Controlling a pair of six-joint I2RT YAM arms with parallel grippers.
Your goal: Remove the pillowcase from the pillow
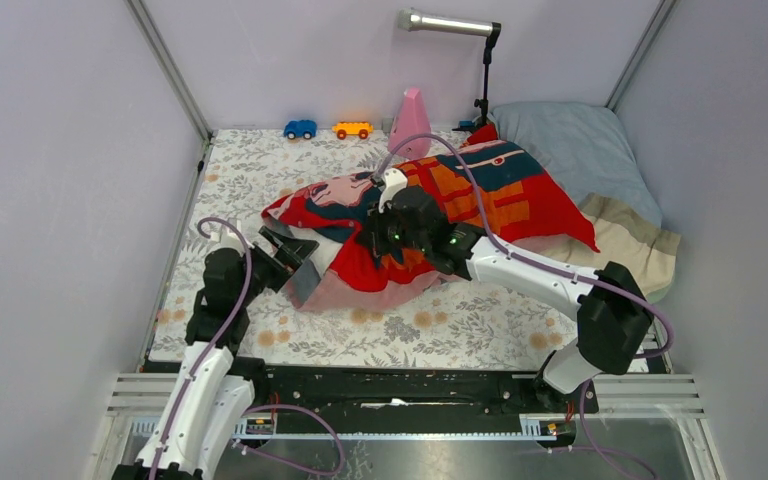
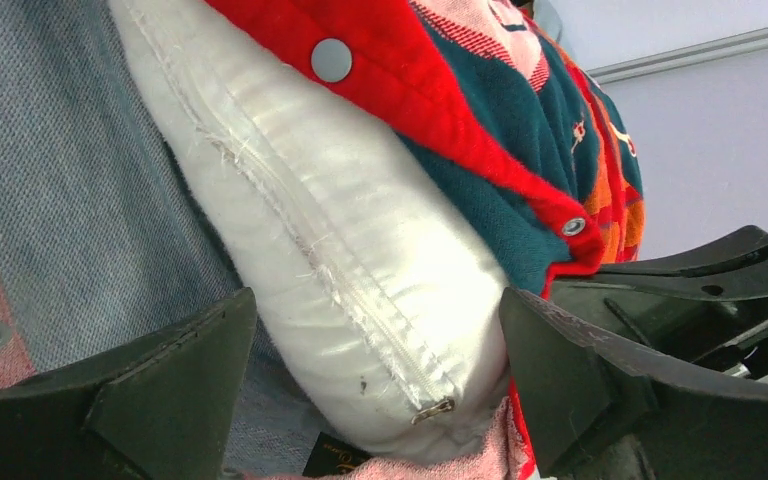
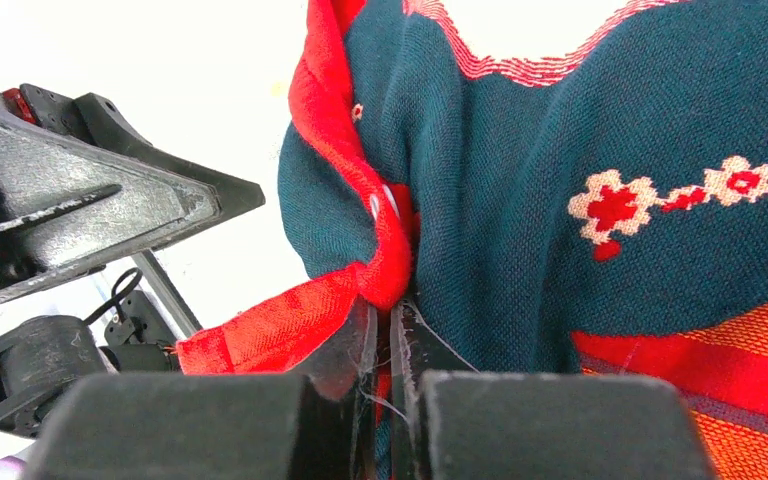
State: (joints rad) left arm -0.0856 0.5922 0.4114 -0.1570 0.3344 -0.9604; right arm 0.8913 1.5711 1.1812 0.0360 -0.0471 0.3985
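My left gripper's open fingers are already on both sides of the white pillow corner (image 1: 324, 254) (image 2: 412, 385) at the edge of the pillowcase's opening, so it should move down onto that corner next and close.
The red, orange and teal pillowcase (image 1: 480, 190) lies on the floral mat, still around the white pillow. In the left wrist view a corner of the pillow (image 2: 360, 300), with a zipper seam, pokes out of the case's snap-button opening (image 2: 520, 130). My left gripper (image 1: 295, 258) is open, its jaws wide on either side of that pillow corner (image 2: 375, 385), not touching it. My right gripper (image 1: 390, 222) is shut on the red hem of the pillowcase (image 3: 385, 290) at the opening edge, holding it up.
A grey-blue pillow with a beige end (image 1: 600, 170) lies at the back right. A pink cone (image 1: 410, 122), a blue toy car (image 1: 300, 129) and an orange toy car (image 1: 352, 129) stand at the back wall. A microphone on a stand (image 1: 482, 80) rises behind the pillows.
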